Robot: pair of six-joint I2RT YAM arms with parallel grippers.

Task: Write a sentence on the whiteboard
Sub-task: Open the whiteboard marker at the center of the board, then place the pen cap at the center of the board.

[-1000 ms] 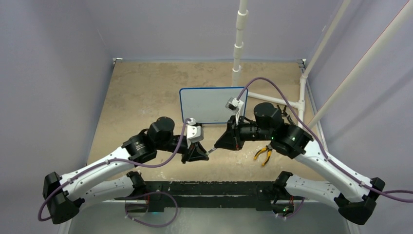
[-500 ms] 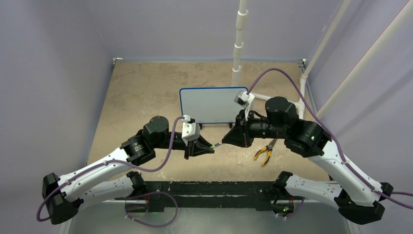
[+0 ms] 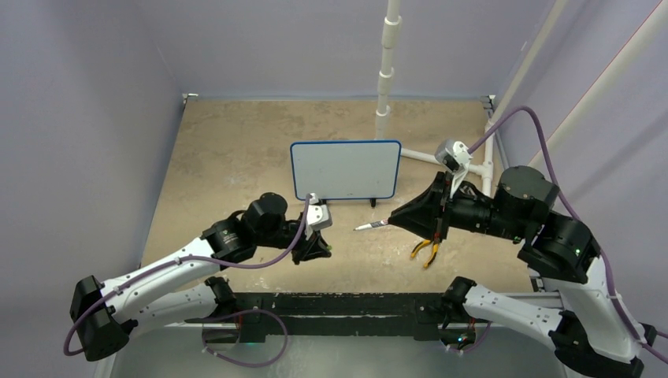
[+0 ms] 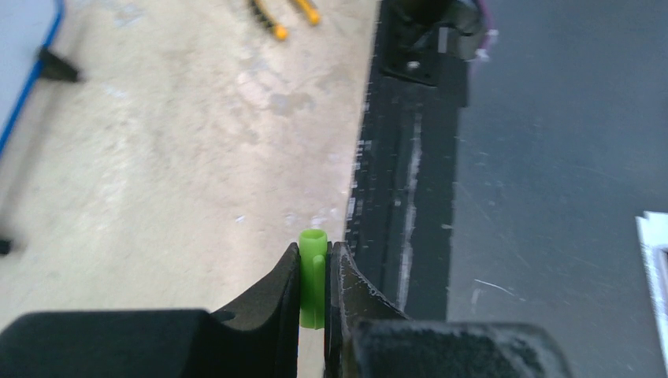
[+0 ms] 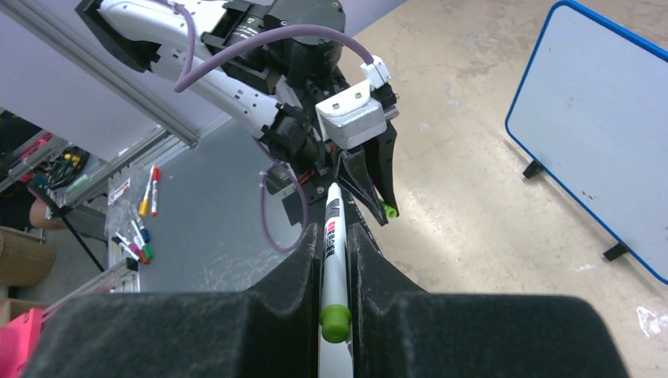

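My left gripper turns outward, swings left in the overhead view and brings the cap down to the open table (image 3: 239, 206) next, since the marker's tip is bare.
The whiteboard (image 3: 345, 169), blue-framed on two black feet, stands upright mid-table; its face looks blank and no sentence shows. My right gripper (image 3: 395, 221) hovers in front of its right foot, shut on a white marker (image 3: 369, 226) whose bare tip points left. In the right wrist view the marker (image 5: 334, 260) runs between the jaws, green end cap nearest the camera, with the whiteboard (image 5: 599, 118) at right. My left gripper (image 3: 324, 247) is low, in front of the board's left corner, shut on the green cap (image 4: 313, 279). A gap separates cap and marker tip.
Yellow-handled pliers (image 3: 428, 250) lie on the table under the right arm. White PVC pipes (image 3: 386, 71) rise behind the board and along the right side. A black strip (image 3: 339, 303) edges the near side. Several spare markers (image 5: 140, 224) lie off the table.
The two grippers were joined at the marker; the right arm has pulled back to the right with the marker while the left kept the cap and drew slightly left.
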